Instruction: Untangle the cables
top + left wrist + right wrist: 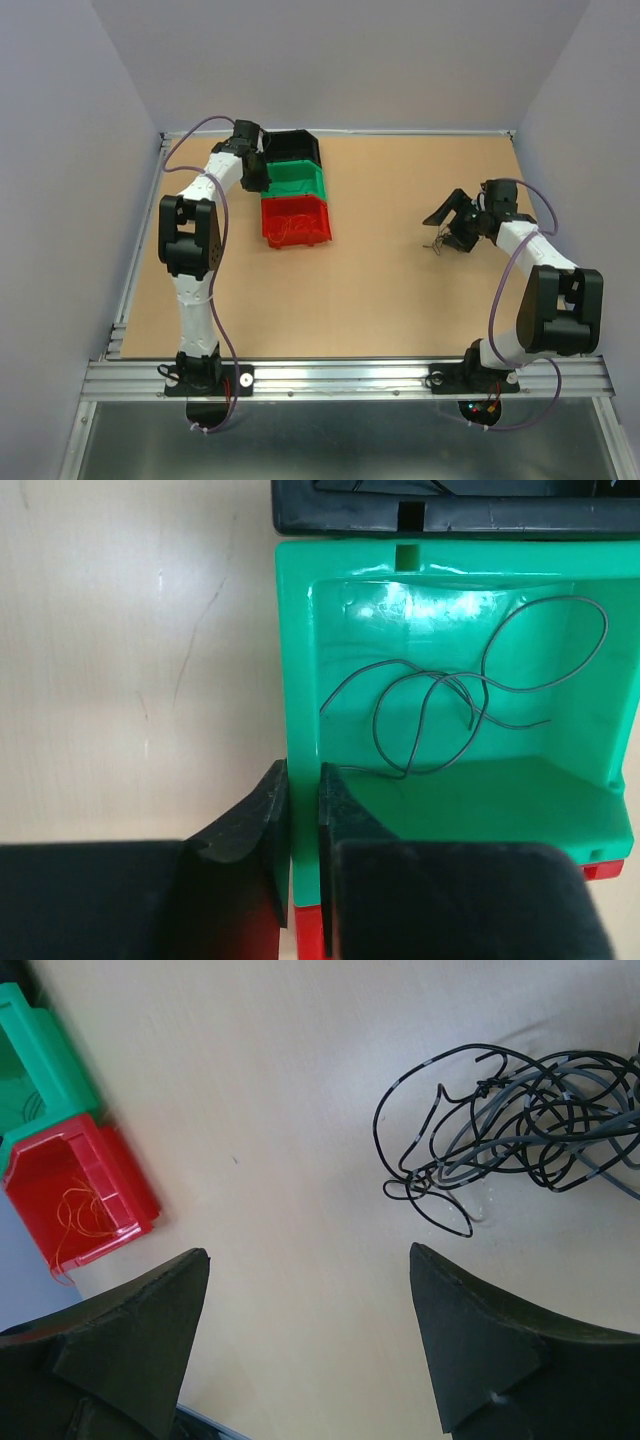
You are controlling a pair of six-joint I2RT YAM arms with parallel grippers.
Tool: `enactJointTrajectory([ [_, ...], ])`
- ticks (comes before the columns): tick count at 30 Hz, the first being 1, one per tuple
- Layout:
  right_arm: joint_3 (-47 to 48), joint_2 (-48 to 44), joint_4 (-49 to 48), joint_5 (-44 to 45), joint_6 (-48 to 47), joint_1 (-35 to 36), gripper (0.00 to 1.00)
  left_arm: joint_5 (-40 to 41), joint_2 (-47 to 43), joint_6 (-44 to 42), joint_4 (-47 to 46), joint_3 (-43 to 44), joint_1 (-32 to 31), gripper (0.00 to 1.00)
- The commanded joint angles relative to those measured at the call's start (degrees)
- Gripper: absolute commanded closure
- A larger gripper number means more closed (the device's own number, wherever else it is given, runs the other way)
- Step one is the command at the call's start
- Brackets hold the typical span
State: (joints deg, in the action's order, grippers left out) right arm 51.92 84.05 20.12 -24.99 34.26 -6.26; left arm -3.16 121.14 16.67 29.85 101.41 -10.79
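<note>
My right gripper is open above the bunched black cables, which are to its right in the wrist view, so I will move the fingers that way and down around them.
A loose clump of black cables [520,1120] lies on the table, ahead and to the right of my right gripper [308,1255], which hangs open over bare wood with nothing between its fingers. From above, that clump [435,243] shows as a wisp by the right gripper [448,228]. A thin grey cable [450,700] curls inside the green bin [300,680]. My left gripper [303,780] is shut on that bin's left wall, one finger inside and one outside. An orange cable [80,1210] rests in the red bin [110,1175].
Three bins stand in a row at the back left: black [295,145], green [300,180], red [297,222]. The table's left rail [140,240] runs close beside my left arm. Grey walls enclose the table.
</note>
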Motion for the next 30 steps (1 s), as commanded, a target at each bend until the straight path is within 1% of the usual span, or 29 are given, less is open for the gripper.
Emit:
enactJointTrajectory([
  [1,4.0,0.1,-1.6,-0.9,-0.8,0.5,0.14,-3.0,0.5,-6.0,1.6,3.4,0.0,0.89],
  [3,4.1,0.2,-1.6,-1.0,-0.9,0.5,0.14,-2.4,-0.1,-7.7,1.1,2.6,-0.1,0.9],
  [7,4.2,0.5,-1.6,-1.4,-1.2,0.6,0.15,-3.3,-3.4,-10.4,-3.0,-0.5,0.0,0.91],
  [10,4.2,0.8,-1.5,-1.2,-1.4,0.8,0.15,-6.9,-3.9,-12.0,-3.1,-0.9,-0.2,0.91],
  [12,4.2,0.9,-1.3,-0.8,-1.5,0.9,0.15,-7.3,-4.2,-12.3,-3.2,-1.5,-0.8,0.91],
  [14,4.6,1.1,-0.8,0.8,-1.4,0.9,0.14,-5.5,-4.9,-12.4,-3.4,-2.1,-1.2,0.86],
  [15,4.7,1.3,-0.1,1.3,-1.5,0.9,0.14,-4.7,-5.2,-12.4,-3.3,-2.3,-1.3,0.82],
  [16,5.0,1.4,0.3,2.6,-1.6,0.9,0.14,-4.1,-5.8,-12.4,-3.2,-2.4,-1.3,0.71],
  [19,5.6,1.4,2.1,5.4,-1.7,0.9,0.13,-1.3,-7.1,-11.3,-2.2,-2.1,-1.3,0.52],
  [20,5.7,1.4,2.6,7.2,-1.7,0.9,0.13,-1.4,-7.7,-11.2,-2.6,-2.6,-1.3,0.44],
  [23,6.9,1.2,4.7,9.9,-1.3,0.9,0.12,-1.0,-10.4,-9.6,-4.4,-4.0,-1.3,0.28],
  [25,7.5,1.2,6.1,12.4,-0.3,0.9,0.11,-0.4,-12.3,-8.9,-4.8,-4.7,-1.3,0.25],
  [27,8.8,1.7,9.2,19.2,1.4,0.9,0.08,1.1,-14.8,-7.4,-5.3,-6.1,-1.3,0.14],
  [28,9.4,2.2,10.4,21.6,1.9,0.9,0.07,2.0,-15.9,-6.8,-5.5,-6.7,-1.3,0.13],
  [29,9.9,2.6,11.2,24.7,2.2,0.8,0.06,5.1,-17.4,-6.3,-6.1,-8.7,-1.4,0.1],
  [30,10.6,3.6,12.6,26.9,3.3,0.6,0.05,6.2,-20.7,-5.3,-7.9,-10.0,-1.4,0.06],
])
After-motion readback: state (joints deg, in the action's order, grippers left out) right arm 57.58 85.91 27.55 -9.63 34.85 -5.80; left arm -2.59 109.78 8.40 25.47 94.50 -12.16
